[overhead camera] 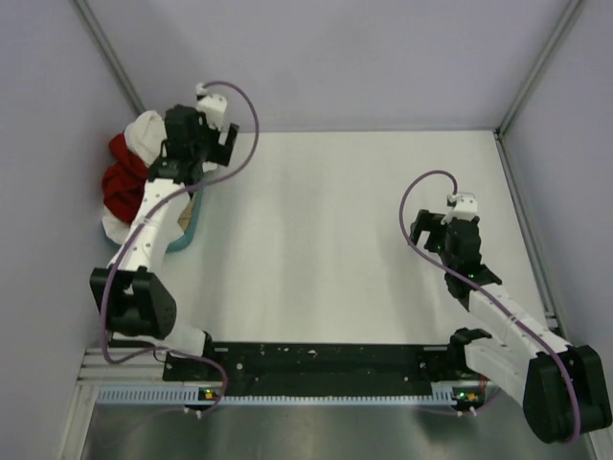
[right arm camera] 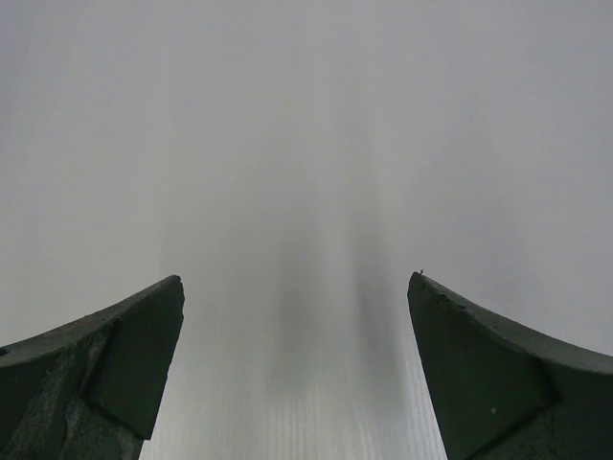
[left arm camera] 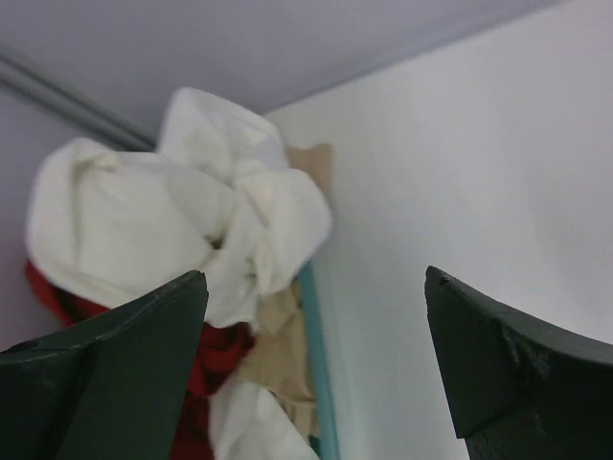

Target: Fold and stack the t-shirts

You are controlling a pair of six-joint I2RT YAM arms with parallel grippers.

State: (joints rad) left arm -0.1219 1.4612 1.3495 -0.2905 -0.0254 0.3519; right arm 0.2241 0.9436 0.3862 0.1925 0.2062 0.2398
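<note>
Next, my left gripper lowers and shifts left in the top view onto the white t-shirt's fold, since the white t-shirt lies uppermost.
A crumpled heap of white, tan and deep red t-shirts lies at the table's far left corner; in the left wrist view the heap fills the left half. My left gripper hovers open just right of the heap, nothing between its fingers; its wrist view looks past the teal rim. Over bare table at the right stands my right gripper, open and holding nothing, and its wrist view looks down on plain white surface.
The shirts sit in a teal-rimmed tray, against the left wall. Grey walls with metal corner posts close in the back and sides. A black rail runs along the near edge between the arm bases.
</note>
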